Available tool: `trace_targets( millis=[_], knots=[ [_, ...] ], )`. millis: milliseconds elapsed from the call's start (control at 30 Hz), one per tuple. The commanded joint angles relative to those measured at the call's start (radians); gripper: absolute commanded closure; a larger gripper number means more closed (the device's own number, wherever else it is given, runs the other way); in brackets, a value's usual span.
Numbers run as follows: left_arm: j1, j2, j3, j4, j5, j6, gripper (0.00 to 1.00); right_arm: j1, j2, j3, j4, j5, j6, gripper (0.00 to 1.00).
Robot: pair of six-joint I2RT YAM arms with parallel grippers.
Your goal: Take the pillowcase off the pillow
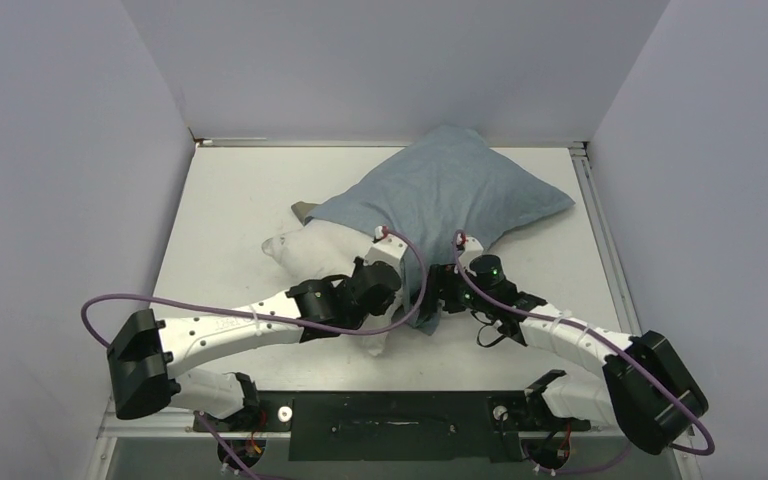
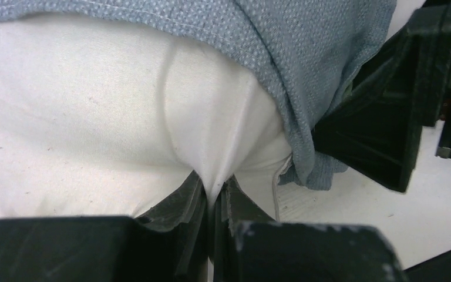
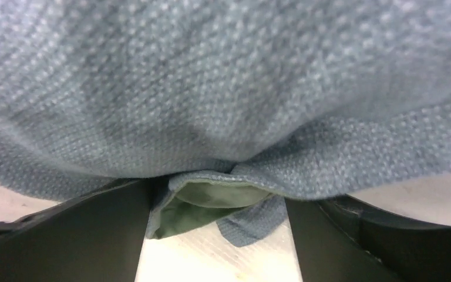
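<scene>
I will next pull the fold of the white pillow left in the top view with my left gripper and release it, as the pillow is still partly covered by the blue pillowcase.
The grey-blue pillowcase lies at the middle back of the table, still over most of the white pillow, whose bare end sticks out to the near left. An olive corner of the pillowcase peeks out on the left. My left gripper is shut on a pinched fold of the pillow just below the pillowcase hem; its jaws meet on white cloth. My right gripper is open, with its fingers on either side of the hanging pillowcase edge, and a sage-green face shows between them.
Grey walls close in the table at the back, left and right. Purple cables loop over both arms. The right gripper's black body sits close beside the left gripper. A dark base plate runs along the near edge.
</scene>
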Motion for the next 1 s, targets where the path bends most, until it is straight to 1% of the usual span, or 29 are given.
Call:
trace_targets(
  millis=[0, 100, 133, 167, 267, 333, 400, 600, 700, 733, 800, 967],
  knots=[
    [0.011, -0.099, -0.008, -0.019, 0.017, 0.003, 1.00, -0.006, 0.064, 0.028, 0.191, -0.059, -0.003, 0.38],
    [0.042, -0.158, -0.042, -0.084, 0.002, -0.006, 1.00, -0.009, 0.089, 0.059, 0.160, -0.029, -0.017, 0.77],
    [0.057, -0.184, -0.055, -0.102, 0.004, -0.013, 1.00, -0.012, 0.088, 0.069, 0.148, -0.016, -0.018, 0.86],
    [0.071, -0.207, -0.068, -0.117, 0.003, -0.017, 1.00, -0.016, 0.086, 0.079, 0.131, -0.001, -0.019, 0.93],
    [0.124, -0.302, -0.101, -0.169, 0.000, -0.031, 1.00, -0.039, 0.056, 0.121, 0.046, 0.091, -0.028, 0.95],
    [0.169, -0.367, -0.115, -0.207, -0.007, -0.037, 1.00, -0.077, 0.024, 0.149, -0.026, 0.155, -0.030, 0.95],
    [0.211, -0.430, -0.120, -0.246, -0.018, -0.045, 1.00, -0.142, -0.015, 0.172, -0.085, 0.187, -0.020, 0.95],
    [0.326, -0.591, -0.098, -0.337, -0.049, -0.047, 1.00, -0.459, -0.149, 0.198, -0.214, 0.158, 0.048, 0.95],
    [0.393, -0.662, -0.102, -0.349, -0.019, -0.026, 1.00, -0.611, -0.201, 0.178, -0.235, 0.106, 0.081, 0.95],
    [0.412, -0.677, -0.107, -0.346, 0.009, -0.022, 1.00, -0.648, -0.209, 0.170, -0.239, 0.078, 0.087, 0.95],
    [0.430, -0.696, -0.132, -0.321, 0.106, -0.018, 1.00, -0.668, -0.209, 0.160, -0.249, 0.052, 0.081, 0.95],
    [0.431, -0.715, -0.256, -0.168, 0.469, -0.008, 1.00, -0.667, -0.207, 0.126, -0.258, -0.042, 0.048, 0.95]
  ],
)
